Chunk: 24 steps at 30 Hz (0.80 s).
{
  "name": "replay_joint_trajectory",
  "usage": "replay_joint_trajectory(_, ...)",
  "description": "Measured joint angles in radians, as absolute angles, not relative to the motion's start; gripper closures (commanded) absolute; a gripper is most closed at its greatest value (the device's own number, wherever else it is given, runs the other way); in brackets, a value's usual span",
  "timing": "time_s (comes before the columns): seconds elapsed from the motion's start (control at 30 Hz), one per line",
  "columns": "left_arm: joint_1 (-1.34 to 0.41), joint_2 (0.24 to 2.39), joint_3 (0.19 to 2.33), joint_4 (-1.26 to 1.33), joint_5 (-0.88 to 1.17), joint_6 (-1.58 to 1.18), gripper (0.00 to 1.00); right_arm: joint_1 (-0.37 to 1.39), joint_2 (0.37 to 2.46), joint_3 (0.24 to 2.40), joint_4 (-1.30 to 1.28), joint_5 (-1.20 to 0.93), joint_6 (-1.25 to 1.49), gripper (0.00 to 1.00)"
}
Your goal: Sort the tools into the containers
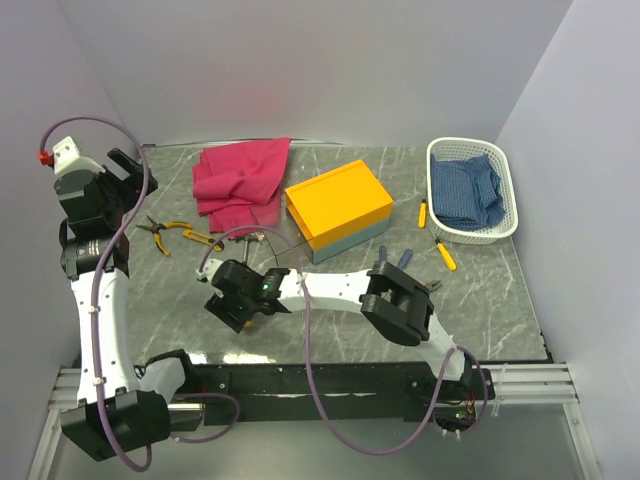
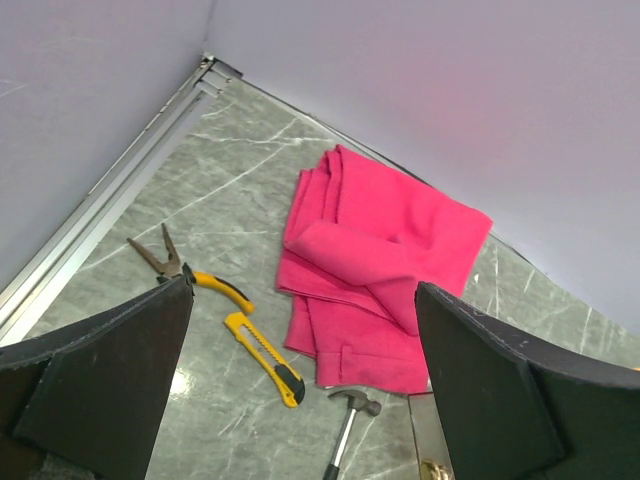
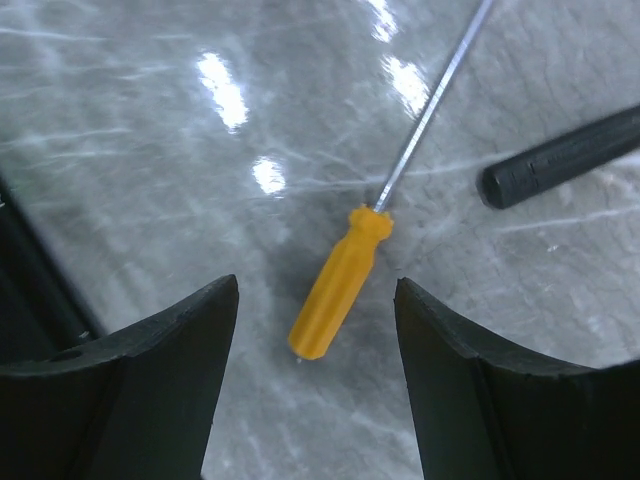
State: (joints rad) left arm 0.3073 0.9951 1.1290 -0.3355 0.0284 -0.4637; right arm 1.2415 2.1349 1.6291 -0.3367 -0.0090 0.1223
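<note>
Next, my right gripper lowers and closes across the screwdriver's yellow handle below it on the tabletop, since the open fingers are on either side of that handle.
My right gripper [image 3: 316, 287] is open, low over the table, its fingers either side of a yellow-handled screwdriver [image 3: 338, 286] that lies flat with its shaft running away. The black hammer handle [image 3: 560, 157] lies just beyond. In the top view this gripper [image 1: 232, 305] is left of centre. My left gripper [image 2: 302, 290] is open and empty, raised high at the far left [image 1: 125, 172]. Below it lie yellow-black pliers [image 2: 205, 280], a yellow utility knife [image 2: 262, 358] and the hammer [image 2: 352, 412]. The orange-yellow toolbox [image 1: 338, 205] is open, its clear drawer pulled out to the left. The white basket [image 1: 505, 192] stands at the back right.
A magenta cloth [image 1: 240, 180] lies behind the pliers [image 1: 160, 230]. A blue checked cloth [image 1: 465, 190] fills the basket. Two yellow screwdrivers [image 1: 422, 213] [image 1: 445, 255] and a pair of blue-handled pliers [image 1: 403, 258] lie right of the toolbox. Walls close in left, back and right.
</note>
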Motion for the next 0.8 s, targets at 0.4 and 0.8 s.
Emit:
replay_joint_trajectory(0.4,0.280,0.995,1.158,-0.349,0.020,-0.456,0.01,1.244,2.172,1.631,-0.345,0.043,0.158,0.60)
replay_joint_trajectory(0.8,0.281,1.018,1.206,-0.356,0.017,-0.454,0.01,1.236,2.179,1.601,-0.334,0.021,0.077,0.79)
